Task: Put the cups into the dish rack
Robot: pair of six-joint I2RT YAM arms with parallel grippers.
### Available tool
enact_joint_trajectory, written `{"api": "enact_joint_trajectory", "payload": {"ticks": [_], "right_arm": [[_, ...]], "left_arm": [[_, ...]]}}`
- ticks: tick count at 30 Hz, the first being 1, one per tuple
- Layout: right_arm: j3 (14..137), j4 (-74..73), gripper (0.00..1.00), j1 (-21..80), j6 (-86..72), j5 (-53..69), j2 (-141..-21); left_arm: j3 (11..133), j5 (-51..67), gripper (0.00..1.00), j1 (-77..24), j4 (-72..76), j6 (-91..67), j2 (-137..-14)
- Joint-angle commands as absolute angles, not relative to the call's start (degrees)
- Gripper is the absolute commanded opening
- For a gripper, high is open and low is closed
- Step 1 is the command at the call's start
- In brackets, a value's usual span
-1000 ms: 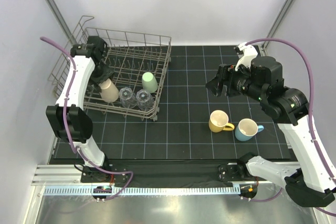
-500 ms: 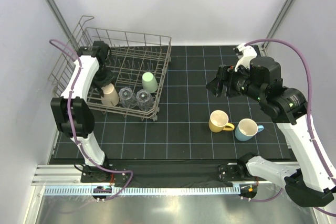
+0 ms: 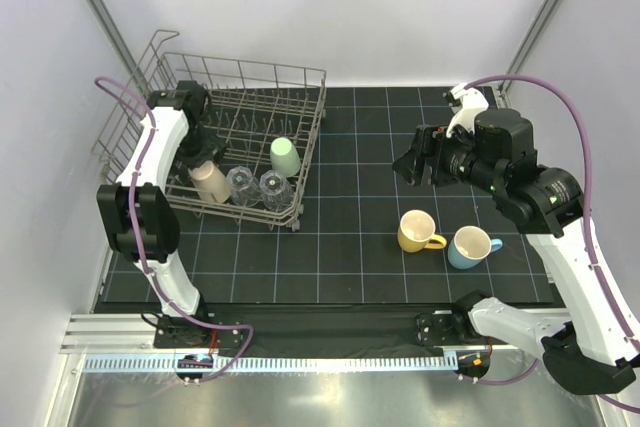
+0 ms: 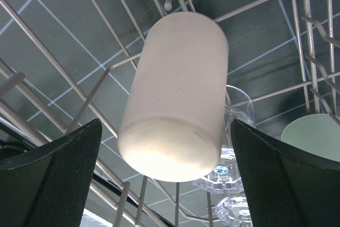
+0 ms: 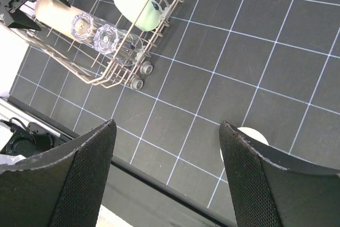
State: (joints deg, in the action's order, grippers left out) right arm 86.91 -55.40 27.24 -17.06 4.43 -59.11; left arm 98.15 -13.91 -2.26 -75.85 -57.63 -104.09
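Note:
The yellow mug stands opening up, so my right gripper goes back and down next, fingers astride the mug's rim away from the handle.
The grey wire dish rack (image 3: 250,75) stands at the far left. In it are a tan cup (image 3: 210,182), two clear tumblers (image 3: 240,184) (image 3: 272,187) and a mint-green cup (image 3: 285,156). My left gripper (image 3: 198,150) hangs open over the tan cup (image 4: 175,94). Its fingers (image 4: 58,174) stand on either side of the cup with a gap on each side. A yellow mug (image 3: 417,231) and a light-blue mug (image 3: 471,246) stand upright on the mat at the right. My right gripper (image 3: 408,165) is open and empty above the mat, behind the two mugs.
The black gridded mat (image 3: 350,247) covers the table. The rack's raised rim and upright tines (image 4: 106,99) surround the left gripper. In the right wrist view the rack's wheeled corner (image 5: 139,75) and the yellow mug's rim (image 5: 249,134) show.
The left arm has shifted and the tan cup has sunk a little lower into the rack, with the jaws now apart from it. The right arm has hardly moved.

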Motion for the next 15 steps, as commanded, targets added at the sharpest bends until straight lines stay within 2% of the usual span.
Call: {"api": "enact_joint_trajectory", "payload": {"ticks": [1,10,15], "right_arm": [[87.1,-54.5,0.79,27.1,-17.4,4.7,-58.5],[88.0,-54.3,0.79,27.1,-18.6,8.2,-60.5],[88.4,-54.0,0.79,27.1,-20.1,10.1,-63.0]], "left_arm": [[100.1,-14.8,1.0,-1.8,-78.2,-57.2,-102.7],[111.5,-12.0,1.0,-1.8,-84.5,-55.1,-98.3],[110.1,-5.8,1.0,-1.8,-80.3,-52.2,-91.3]]}}
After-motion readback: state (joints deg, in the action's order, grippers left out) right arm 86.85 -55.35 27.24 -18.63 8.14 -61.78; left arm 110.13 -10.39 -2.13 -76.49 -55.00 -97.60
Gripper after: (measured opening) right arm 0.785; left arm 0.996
